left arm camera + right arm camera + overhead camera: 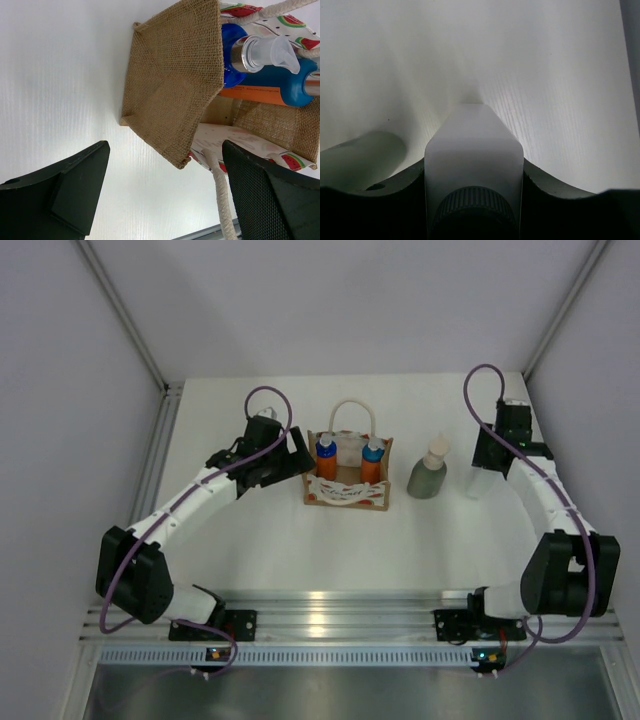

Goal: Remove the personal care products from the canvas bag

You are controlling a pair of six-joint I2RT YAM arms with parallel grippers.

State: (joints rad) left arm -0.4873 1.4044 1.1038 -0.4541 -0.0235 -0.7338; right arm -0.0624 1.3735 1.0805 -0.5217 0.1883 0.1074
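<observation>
My right gripper lowers the white bottle next until its base stands on the bare tabletop beside the grey-green bottle, just below the gripper, and releases it.
The canvas bag (345,495) stands upright mid-table with two orange, blue-capped bottles (326,458) (371,462) inside it. In the left wrist view its burlap side (175,75) fills the top, with an orange bottle (250,92) standing behind it. My left gripper (298,455) (167,150) is open at the bag's left side, and one finger is beside the white rope handle (222,200). A grey-green bottle (427,472) (360,160) stands on the table to the right of the bag. My right gripper (483,465) (474,170) is shut on a white bottle (479,482) (472,145) further right.
White enclosure walls rise close on the left and right sides (60,440) (600,440). An aluminium rail (330,615) runs along the near edge between the arm bases. Bare white tabletop (330,560) lies in front of the bag.
</observation>
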